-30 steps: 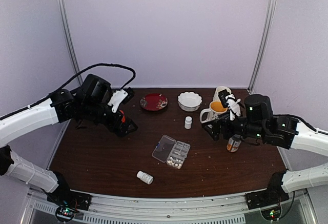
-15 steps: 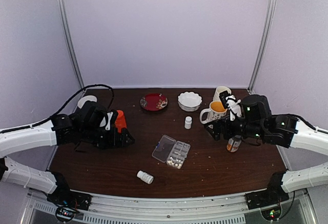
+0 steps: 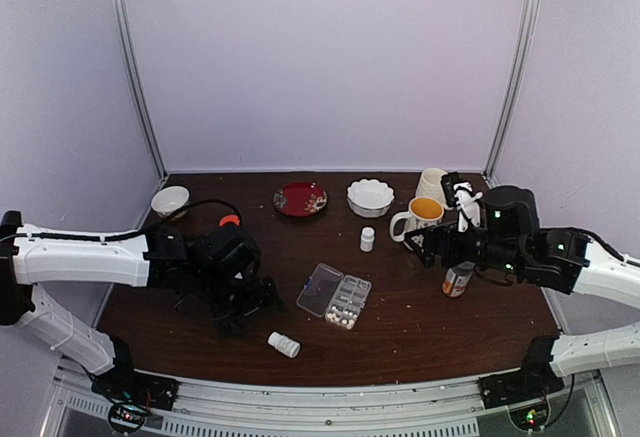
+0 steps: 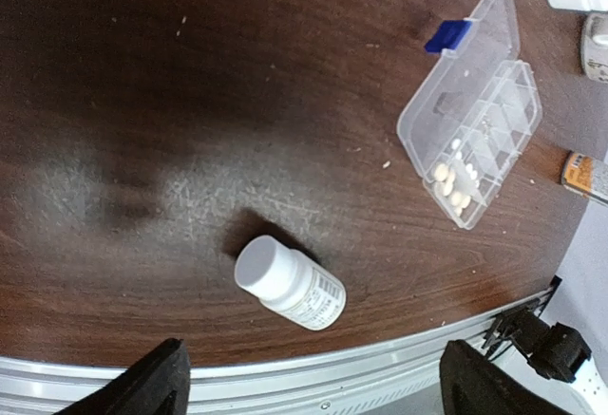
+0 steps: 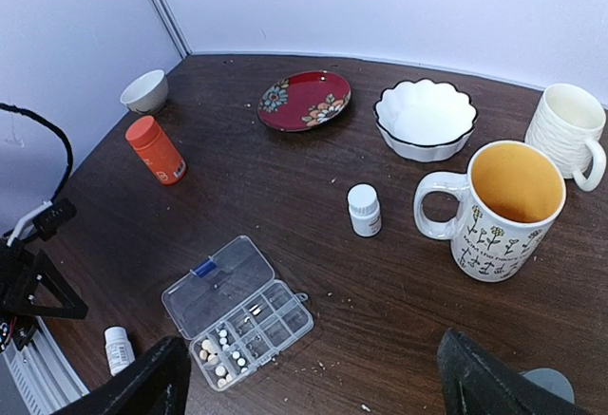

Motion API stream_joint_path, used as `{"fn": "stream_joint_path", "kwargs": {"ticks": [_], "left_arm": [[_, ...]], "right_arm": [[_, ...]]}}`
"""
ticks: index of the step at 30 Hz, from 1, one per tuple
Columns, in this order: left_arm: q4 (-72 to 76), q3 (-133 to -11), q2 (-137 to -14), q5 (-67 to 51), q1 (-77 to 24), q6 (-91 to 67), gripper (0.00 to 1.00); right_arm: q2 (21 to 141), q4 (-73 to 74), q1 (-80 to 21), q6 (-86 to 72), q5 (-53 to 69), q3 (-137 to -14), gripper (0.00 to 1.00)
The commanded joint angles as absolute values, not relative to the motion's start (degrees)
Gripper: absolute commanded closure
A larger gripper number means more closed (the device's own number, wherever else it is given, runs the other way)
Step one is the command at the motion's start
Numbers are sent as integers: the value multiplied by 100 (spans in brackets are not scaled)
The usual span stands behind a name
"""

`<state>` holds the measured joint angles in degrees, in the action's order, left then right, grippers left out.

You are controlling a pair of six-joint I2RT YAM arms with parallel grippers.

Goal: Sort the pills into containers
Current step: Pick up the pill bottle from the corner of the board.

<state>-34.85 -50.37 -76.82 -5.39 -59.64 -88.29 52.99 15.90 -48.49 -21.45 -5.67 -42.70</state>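
Observation:
The white bottle is still clear of my left gripper's open fingers. My left gripper will next go down toward the right in the top view, onto the white bottle's body [image 3: 286, 345] [image 4: 310, 296].
The clear pill box [image 3: 335, 295] lies open at the table's middle, its lid flat to the left. Cream pills [image 5: 217, 353] fill the cells at its near end; the other containers [image 5: 280, 312] look almost bare. In the left wrist view the box [image 4: 472, 111] is at the upper right with pills [image 4: 451, 182] in its end cells. My left gripper [image 3: 250, 309] hangs low just left of the box, open [image 4: 318, 391], above a lying white bottle [image 4: 290, 282]. My right gripper [image 3: 418, 250] is right of the box, open [image 5: 320, 382], holding nothing.
The white bottle [image 3: 283, 345] lies near the front rail. A small white bottle [image 5: 364, 210] stands behind the box, an orange bottle [image 5: 157, 149] back left, another bottle [image 3: 457, 279] under my right arm. Two mugs [image 5: 503, 211], a white bowl [image 5: 425, 119], red plate [image 5: 304, 100] and small bowl [image 5: 144, 90] line the back.
My left arm has swung from the back left, away from the orange bottle, down toward the front middle beside the pill box. The right arm has hardly moved.

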Motion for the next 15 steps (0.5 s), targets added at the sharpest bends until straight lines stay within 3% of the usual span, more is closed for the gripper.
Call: {"fn": "stream_joint_path", "kwargs": {"ticks": [1,10,15], "left_arm": [[-3593,-5387,-7837,-525,-6230,-10214,9],[-3481,-5353,-8116,-156,-6502,-11775,34],[-3031,-4928,-8167,-264,-6767,-13013,34]], "right_arm": [[4905,1402,-4834,-2189,-843,-4013,7],[4558,1396,-4834,-2052,-634,-3851,10],[4574,1418,-4834,-1947,-576,-3931,10]]}}
